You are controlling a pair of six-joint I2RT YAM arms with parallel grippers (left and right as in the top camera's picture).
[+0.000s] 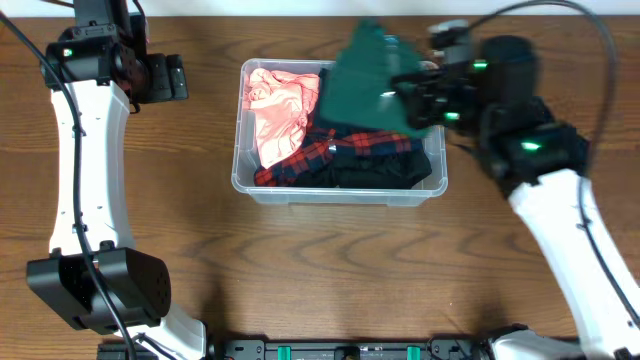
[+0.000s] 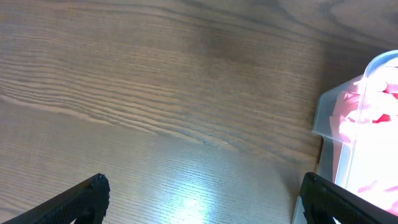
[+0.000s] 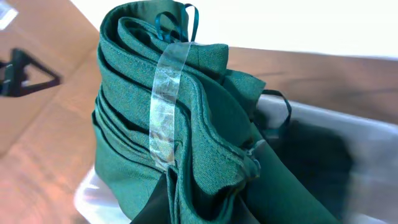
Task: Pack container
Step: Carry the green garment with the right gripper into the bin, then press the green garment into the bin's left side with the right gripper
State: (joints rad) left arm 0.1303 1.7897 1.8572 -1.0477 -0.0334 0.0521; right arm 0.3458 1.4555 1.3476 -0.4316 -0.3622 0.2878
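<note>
The robot will bring its right gripper back and down onto the plaid end beside the pink garment and release there, as that end is below the gripper, to its left in the overhead view.
The clear plastic container (image 1: 262, 188) sits at the middle of the table, holding a pink garment (image 1: 275, 105) on its left and a red-and-dark plaid garment (image 1: 340, 152). My right gripper (image 1: 415, 95) is shut on a folded dark green garment (image 1: 368, 85) and holds it above the container's far right corner. In the right wrist view the green garment (image 3: 186, 124) fills the middle of the frame, with a clear tape strip across its folds. My left gripper (image 1: 172, 78) is open and empty left of the container; its view shows the container's corner (image 2: 326, 118) at the right.
The wooden table (image 1: 330, 270) spreads around the container. My black left gripper shows at the left of the right wrist view. The arm bases stand at the front edge.
</note>
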